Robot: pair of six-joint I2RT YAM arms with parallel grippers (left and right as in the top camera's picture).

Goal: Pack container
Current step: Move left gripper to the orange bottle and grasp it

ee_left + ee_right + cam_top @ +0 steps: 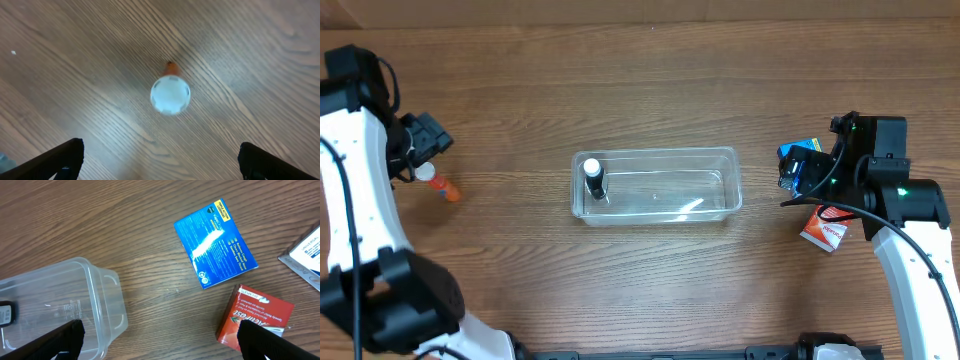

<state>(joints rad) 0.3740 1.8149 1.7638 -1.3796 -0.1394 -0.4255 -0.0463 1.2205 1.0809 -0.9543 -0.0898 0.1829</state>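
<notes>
Next, my left gripper lowers to the upright orange bottle and closes on its orange body, just under the white cap.
The clear container sits mid-table with a small black bottle with a white cap standing at its left end. Its right corner shows in the right wrist view. An orange bottle with a white cap stands at the far left. My left gripper is open and empty above it, with the cap straight below. My right gripper is open and empty over bare wood between the container and a red packet. A blue packet lies beyond it.
A white and grey packet lies at the right edge of the right wrist view. The red packet lies beside the right arm. Bare wood surrounds the container on all sides.
</notes>
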